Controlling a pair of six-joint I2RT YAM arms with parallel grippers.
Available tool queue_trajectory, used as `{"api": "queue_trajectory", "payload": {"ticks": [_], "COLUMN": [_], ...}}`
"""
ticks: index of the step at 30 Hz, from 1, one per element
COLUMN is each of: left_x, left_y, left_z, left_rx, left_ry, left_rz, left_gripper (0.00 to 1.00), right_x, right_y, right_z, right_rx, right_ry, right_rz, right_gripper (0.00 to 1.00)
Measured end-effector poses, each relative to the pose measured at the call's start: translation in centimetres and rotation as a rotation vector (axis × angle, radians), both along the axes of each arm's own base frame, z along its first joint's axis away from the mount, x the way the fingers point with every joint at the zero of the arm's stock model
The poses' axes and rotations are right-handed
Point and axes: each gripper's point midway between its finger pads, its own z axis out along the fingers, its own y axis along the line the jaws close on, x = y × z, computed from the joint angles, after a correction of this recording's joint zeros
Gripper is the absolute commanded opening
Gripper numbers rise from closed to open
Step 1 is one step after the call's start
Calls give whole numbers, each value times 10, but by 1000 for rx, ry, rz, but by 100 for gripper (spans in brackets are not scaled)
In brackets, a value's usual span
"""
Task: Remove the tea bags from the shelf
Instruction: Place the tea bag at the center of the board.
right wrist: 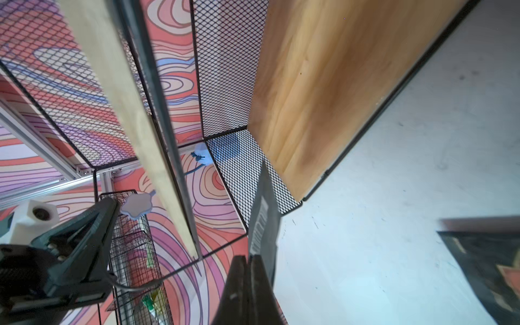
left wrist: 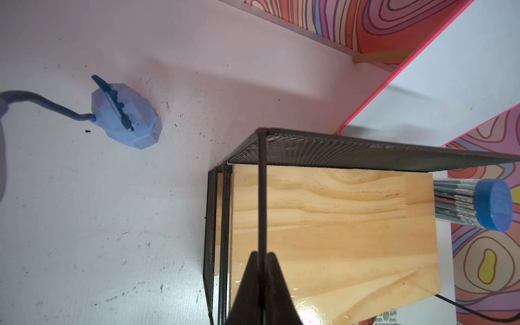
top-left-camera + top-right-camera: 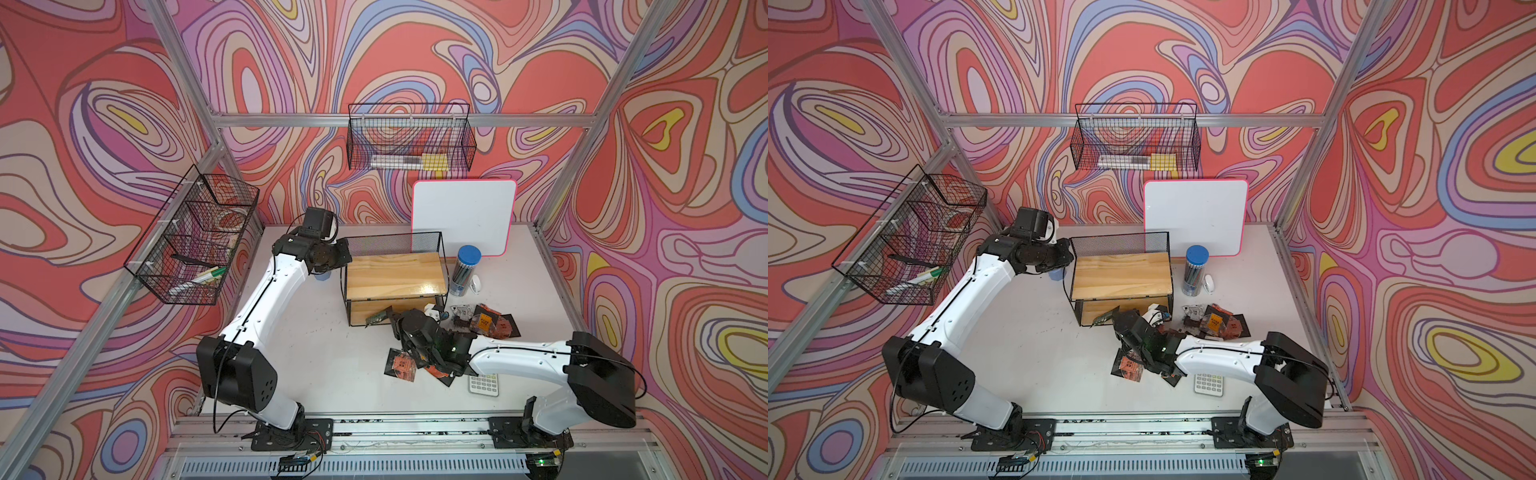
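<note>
Next, my right gripper draws back and down to release the bag beside the orange-labelled one, which lies lower and farther back, clear of the shelf.
The shelf (image 3: pixel 395 274), a black wire rack with two wooden boards, stands mid-table in both top views. My left gripper (image 2: pixel 261 254) is shut on the thin black rod at the shelf's upper left corner, and its top board (image 2: pixel 337 225) is bare. My right gripper (image 1: pixel 248 257) is at the lower tier's front, shut on a dark greenish tea bag (image 1: pixel 263 213) that sticks out of the opening (image 3: pixel 375 318). Several more tea bags lie on the table, some right of the shelf (image 3: pixel 486 322) and some under the right wrist (image 3: pixel 401 363).
A whiteboard (image 3: pixel 463 216) leans on the back wall. A blue-lidded pencil jar (image 3: pixel 465 270) stands right of the shelf. A white calculator (image 3: pixel 484 384) lies near the front. A small blue object (image 2: pixel 126 112) sits left of the shelf. Wire baskets hang on the left wall (image 3: pixel 195 237) and the back wall (image 3: pixel 411 141).
</note>
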Motion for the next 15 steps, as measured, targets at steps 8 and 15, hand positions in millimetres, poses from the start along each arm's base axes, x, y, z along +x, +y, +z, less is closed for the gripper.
{"api": "queue_trajectory", "payload": {"ticks": [8, 15], "left_x": [0, 0], "left_y": [0, 0], "left_z": [0, 0], "left_rx": [-1, -2], "left_ry": [-1, -3], "left_rz": [0, 0], "left_gripper": [0, 0], "right_x": [-29, -50], "right_y": [-38, -66], "right_z": [-16, -46], "right_rx": [-78, -170], "right_ry": [35, 127], "right_rz": [43, 62], "right_gripper": [0, 0]}}
